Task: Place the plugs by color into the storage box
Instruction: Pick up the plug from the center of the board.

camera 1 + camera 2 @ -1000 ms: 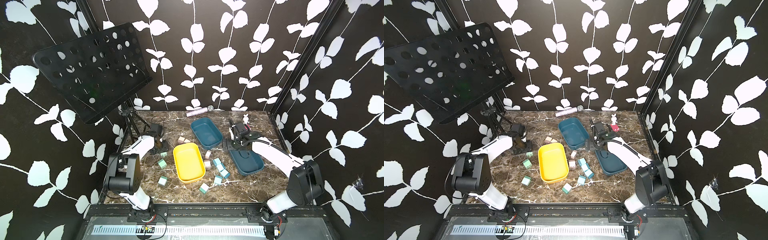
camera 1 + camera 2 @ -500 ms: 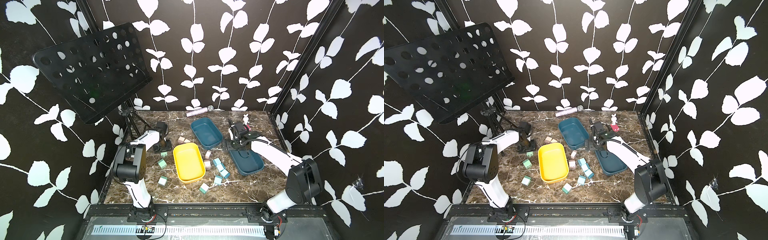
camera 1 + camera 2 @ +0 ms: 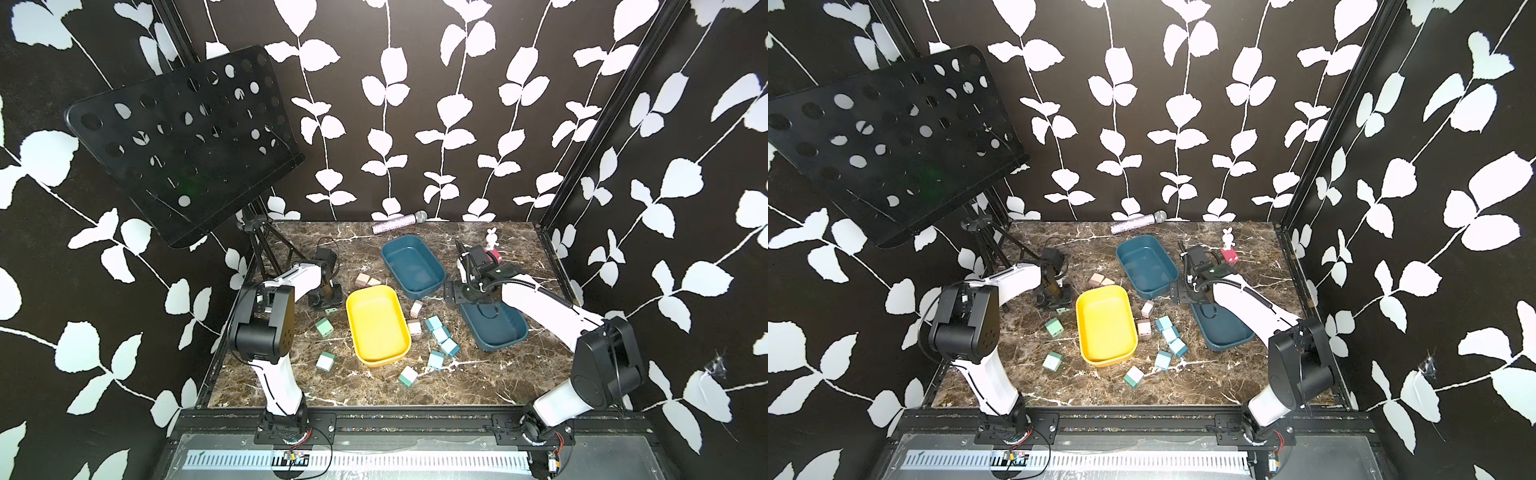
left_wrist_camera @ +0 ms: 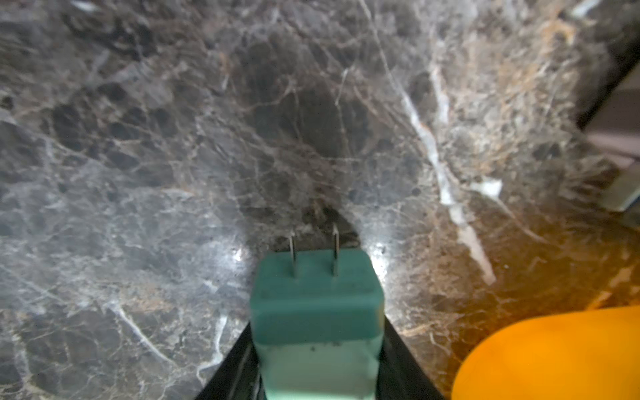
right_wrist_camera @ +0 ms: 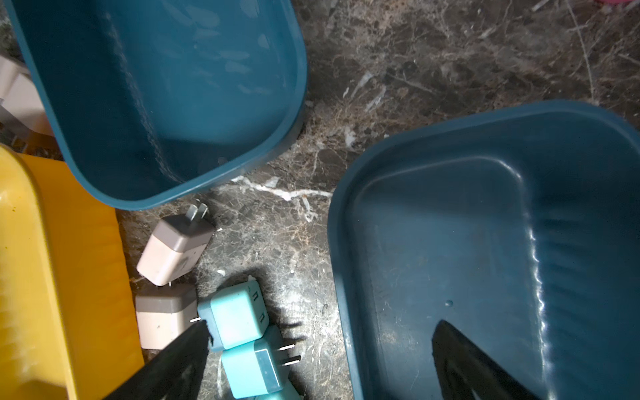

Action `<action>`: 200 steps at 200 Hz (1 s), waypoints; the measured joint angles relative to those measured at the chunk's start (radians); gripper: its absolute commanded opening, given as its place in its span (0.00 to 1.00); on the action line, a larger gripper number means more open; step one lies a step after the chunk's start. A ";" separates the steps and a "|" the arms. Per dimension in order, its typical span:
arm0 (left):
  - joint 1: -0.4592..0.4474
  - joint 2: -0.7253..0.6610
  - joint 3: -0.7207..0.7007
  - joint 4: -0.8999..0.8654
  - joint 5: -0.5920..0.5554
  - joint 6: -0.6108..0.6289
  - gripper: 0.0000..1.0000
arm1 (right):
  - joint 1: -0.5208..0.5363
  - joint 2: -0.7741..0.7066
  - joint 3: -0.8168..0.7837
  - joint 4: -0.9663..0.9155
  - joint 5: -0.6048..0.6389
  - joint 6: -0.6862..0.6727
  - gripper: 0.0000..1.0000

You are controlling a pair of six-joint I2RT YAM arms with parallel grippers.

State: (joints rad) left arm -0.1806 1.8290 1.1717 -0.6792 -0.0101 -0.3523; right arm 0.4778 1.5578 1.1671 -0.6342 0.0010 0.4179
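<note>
The yellow box is beside the gripper, so next my left gripper should go up over the box's rim, then down into the yellow box's far end and let go of the plug.
My left gripper is shut on a mint green plug, prongs pointing away, low over the marble just left of the yellow storage box. In both top views that gripper points down. My right gripper is open and holds nothing. It hangs between the near blue box and a cluster of light blue plugs. Two pink-beige plugs lie beside the yellow box, and two more lie behind it. More mint green plugs lie loose on the table.
A second blue box sits at the back centre. A black music stand leans over the back left corner on its tripod. A microphone lies by the rear wall. A red block with a white rabbit stands at the back right.
The left jaws have closed on the mint green plug, and the left arm's elbow has swung in over the table. The right arm has stayed put.
</note>
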 measured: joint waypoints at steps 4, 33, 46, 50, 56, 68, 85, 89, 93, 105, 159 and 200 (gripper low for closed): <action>0.000 0.000 0.000 -0.001 -0.002 0.000 0.38 | 0.000 0.000 -0.002 0.000 0.000 0.000 0.98; 0.000 -0.005 0.006 -0.028 -0.025 0.000 0.36 | 0.000 -0.001 -0.003 0.000 -0.003 0.000 0.98; 0.000 -0.017 0.015 -0.054 -0.035 -0.001 0.36 | 0.000 -0.001 -0.003 0.000 -0.005 0.000 0.98; 0.000 -0.024 0.021 -0.064 -0.036 -0.002 0.35 | 0.000 -0.001 -0.003 0.000 -0.006 0.000 0.98; 0.000 -0.032 0.029 -0.074 -0.039 -0.003 0.36 | 0.000 -0.001 -0.003 0.001 -0.006 0.000 0.98; 0.000 -0.056 0.054 -0.099 -0.042 -0.005 0.36 | 0.000 -0.001 -0.003 0.001 -0.007 0.000 0.98; -0.002 -0.099 0.095 -0.129 -0.048 -0.011 0.36 | 0.000 -0.001 -0.003 0.001 -0.010 0.000 0.98; -0.003 -0.109 0.105 -0.134 -0.051 -0.013 0.36 | 0.000 -0.001 -0.003 0.001 -0.010 0.000 0.98; -0.004 -0.119 0.114 -0.140 -0.053 -0.014 0.36 | 0.000 -0.001 -0.003 0.001 -0.010 0.000 0.98; -0.016 -0.148 0.139 -0.156 -0.056 -0.022 0.36 | 0.000 -0.001 -0.003 0.001 -0.010 -0.001 0.98; -0.159 -0.194 0.172 -0.170 -0.029 -0.123 0.36 | 0.000 -0.001 -0.003 0.002 -0.014 -0.002 0.98; -0.302 -0.187 0.164 -0.121 -0.003 -0.232 0.38 | 0.000 -0.005 -0.003 -0.002 -0.015 -0.003 0.98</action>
State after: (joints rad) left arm -0.4828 1.6424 1.3354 -0.7998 -0.0135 -0.5842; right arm 0.4778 1.5524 1.1641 -0.6357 -0.0139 0.4149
